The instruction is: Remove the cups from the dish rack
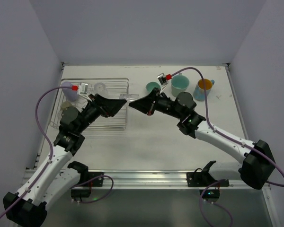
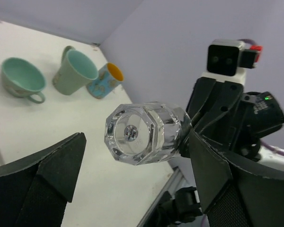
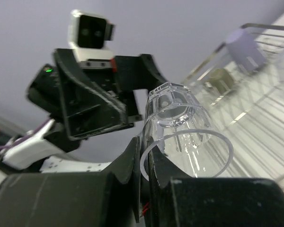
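Observation:
I should next swing my right gripper away from the rack [image 1: 109, 84], turn the sideways glass base-down, lower it beside the mint-green mug and release it, since the tabletop is bare there.
A clear faceted glass [image 1: 129, 98] hangs in the air over the dish rack's [image 1: 109, 84] right edge, between both grippers. My right gripper [image 1: 138, 102] is shut on its rim, one finger inside and one outside, as the right wrist view [image 3: 146, 158] shows. My left gripper [image 1: 119, 105] is open, its fingers [image 2: 52, 175] spread wide on either side of the glass's base [image 2: 144, 132] without gripping it. A lavender cup [image 1: 68, 90], a beige cup [image 1: 67, 107] and another clear glass [image 1: 100, 87] stand in the rack. They show blurred in the right wrist view, lavender [image 3: 244, 49] and beige [image 3: 220, 78].
On the table right of the rack stand a mint-green cup [image 1: 153, 87], a mint-green mug [image 1: 180, 83] and a blue mug with orange inside [image 1: 204, 88]. All three show in the left wrist view [image 2: 21, 78], [image 2: 75, 71], [image 2: 104, 80]. Grey walls enclose the table.

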### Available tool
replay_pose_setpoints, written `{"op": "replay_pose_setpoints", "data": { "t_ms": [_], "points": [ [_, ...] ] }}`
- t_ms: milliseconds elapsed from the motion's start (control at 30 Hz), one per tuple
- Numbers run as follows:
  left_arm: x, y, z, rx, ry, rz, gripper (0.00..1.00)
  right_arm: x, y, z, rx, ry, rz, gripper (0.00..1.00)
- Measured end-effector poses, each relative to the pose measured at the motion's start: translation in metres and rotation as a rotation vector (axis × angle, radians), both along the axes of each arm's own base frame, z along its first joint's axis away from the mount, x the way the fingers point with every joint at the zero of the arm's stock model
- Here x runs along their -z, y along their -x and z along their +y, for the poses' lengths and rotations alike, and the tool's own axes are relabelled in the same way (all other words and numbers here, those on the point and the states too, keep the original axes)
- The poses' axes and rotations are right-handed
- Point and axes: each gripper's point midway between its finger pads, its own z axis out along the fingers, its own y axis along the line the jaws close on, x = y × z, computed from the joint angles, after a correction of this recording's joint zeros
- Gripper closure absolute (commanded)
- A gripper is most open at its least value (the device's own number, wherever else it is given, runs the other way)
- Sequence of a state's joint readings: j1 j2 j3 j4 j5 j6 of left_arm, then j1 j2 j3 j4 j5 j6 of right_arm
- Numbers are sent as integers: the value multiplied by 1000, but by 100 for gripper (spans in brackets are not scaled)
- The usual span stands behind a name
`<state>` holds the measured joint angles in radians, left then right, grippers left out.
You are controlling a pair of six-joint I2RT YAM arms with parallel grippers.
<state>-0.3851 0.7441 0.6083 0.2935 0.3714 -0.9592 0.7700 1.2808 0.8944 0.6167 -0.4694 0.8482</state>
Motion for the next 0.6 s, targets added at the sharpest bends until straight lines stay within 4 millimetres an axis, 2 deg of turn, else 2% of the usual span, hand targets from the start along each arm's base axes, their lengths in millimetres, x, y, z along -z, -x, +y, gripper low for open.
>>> {"op": "replay_pose_setpoints", "data": {
  "t_ms": [100,167,233,300,400,467,600],
  "points": [
    [-1,-8,7,-57,-86,8,0,10,-16,-9,92,109,-3,100],
    [-10,-13,16,-113,-157,-15,0,15,-29,-18,159,201,-9,100],
    [-17,-15,26,-167,-219,-39,0,22,-44,-32,225,290,-10,100],
    [-19,-15,38,-220,-286,-60,0,36,-66,-56,321,392,-2,100],
    [-7,-13,55,-282,-400,-62,0,74,-101,-109,499,592,61,100],
    [6,-11,65,-314,-474,-47,0,108,-121,-149,629,757,124,100],
    [30,-10,81,-357,-584,-19,0,183,-137,-210,737,1073,268,100]
  ]
}}
